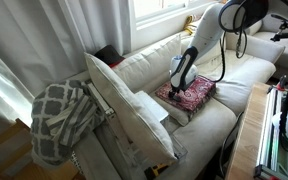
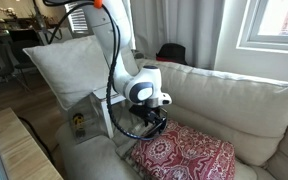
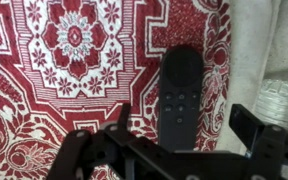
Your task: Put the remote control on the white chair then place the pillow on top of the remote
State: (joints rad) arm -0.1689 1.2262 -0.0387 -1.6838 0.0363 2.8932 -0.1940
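To get to the near end of the black remote control point(image 1: 173, 95), my gripper should lower first, then close.
The black remote control point(image 3: 181, 80) lies on a small red patterned cushion point(image 3: 64, 60) on the long cream sofa point(image 1: 234, 75). My gripper point(image 3: 184, 115) is open just above it, one finger on each side of the remote's near end, not touching it. Both exterior views show the gripper point(image 1: 179, 85) point(image 2: 152, 125) low over the red cushion point(image 1: 189, 95) point(image 2: 189, 155). The very large cream-white pillow point(image 1: 124, 105) point(image 2: 69, 62) stands tilted at the sofa's end on the white chair point(image 1: 109, 162) point(image 2: 89, 160).
A grey-and-white patterned blanket point(image 1: 59, 115) hangs beside the pillow. A wooden table edge point(image 1: 249, 135) point(image 2: 24, 150) runs in front of the sofa. Curtains and a window point(image 2: 274, 30) stand behind it. A dark object point(image 2: 171, 50) sits on the sofa back.
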